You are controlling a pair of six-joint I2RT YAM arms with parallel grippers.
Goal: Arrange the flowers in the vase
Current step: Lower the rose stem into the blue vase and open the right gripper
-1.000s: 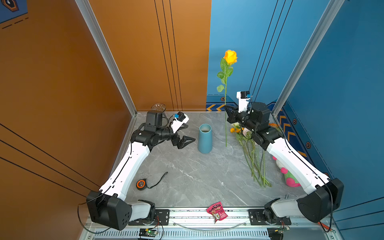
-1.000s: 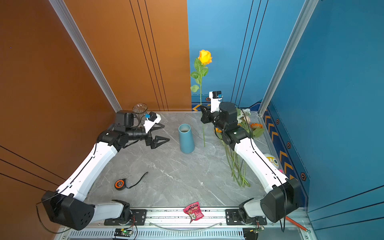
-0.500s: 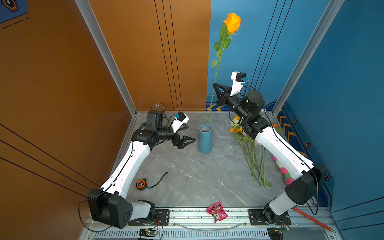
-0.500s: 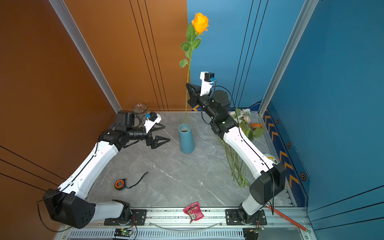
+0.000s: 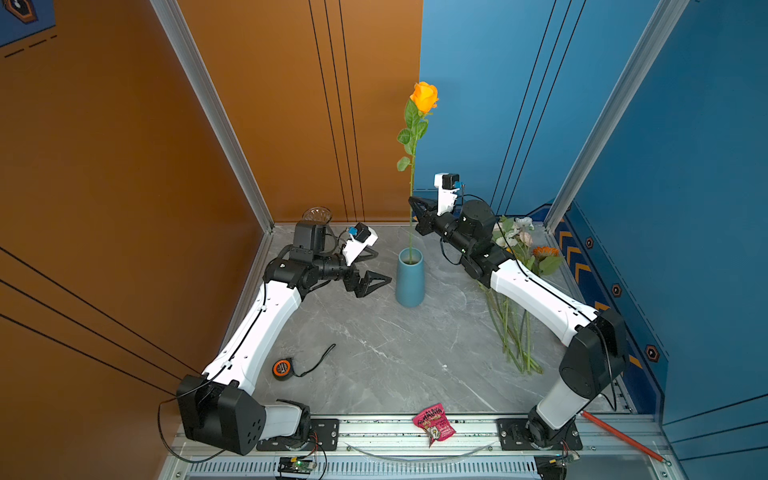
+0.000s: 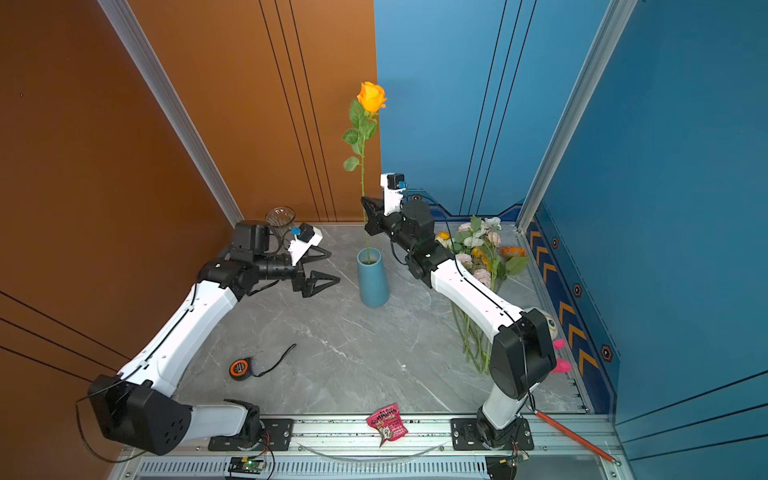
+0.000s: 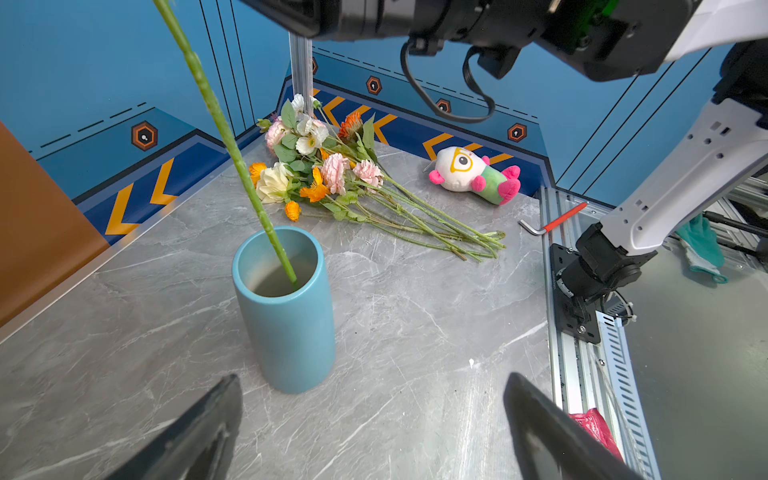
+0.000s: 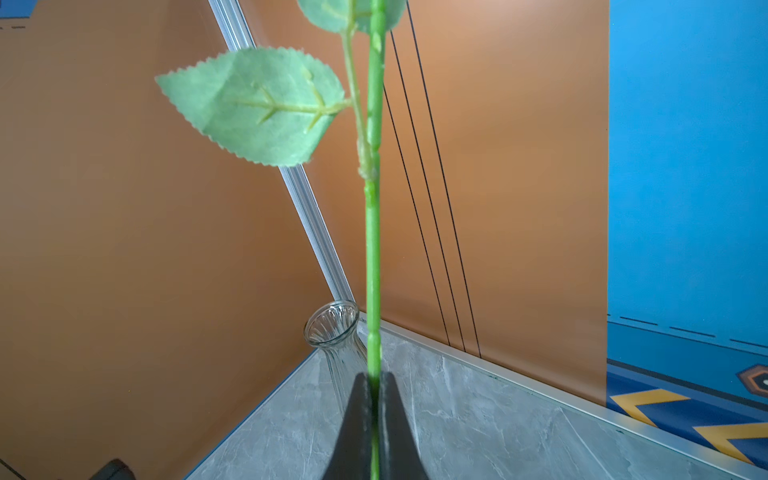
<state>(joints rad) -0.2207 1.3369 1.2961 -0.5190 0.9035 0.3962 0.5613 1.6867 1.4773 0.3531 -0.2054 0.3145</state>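
The stem has only its lower end inside the vase, so my right gripper needs to move down to the blue vase's opening (image 5: 410,256) and release the stem there.
An orange rose (image 5: 424,96) stands upright on a long green stem (image 7: 232,141) whose lower end is inside the blue vase (image 5: 409,282). In both top views my right gripper (image 5: 412,203) is above the vase's mouth, shut on that stem. The right wrist view shows the stem (image 8: 373,249) pinched between the closed jaws of the right gripper (image 8: 375,382). My left gripper (image 5: 380,268) hovers open and empty just left of the vase (image 7: 286,316). The rest of the flowers (image 6: 478,249) lie in a bunch on the table at the back right.
A clear glass vase (image 5: 316,215) stands in the back left corner. On the table's front left lies an orange tape measure (image 5: 281,368). A pink snack packet (image 5: 433,427) lies on the front rail. Near the right wall are a plush toy (image 7: 473,172) and a red-handled hex key (image 7: 552,222).
My right gripper carried the rose up and leftward from beside the vase, then lowered it so the stem end went into the blue vase. The left arm stayed still.
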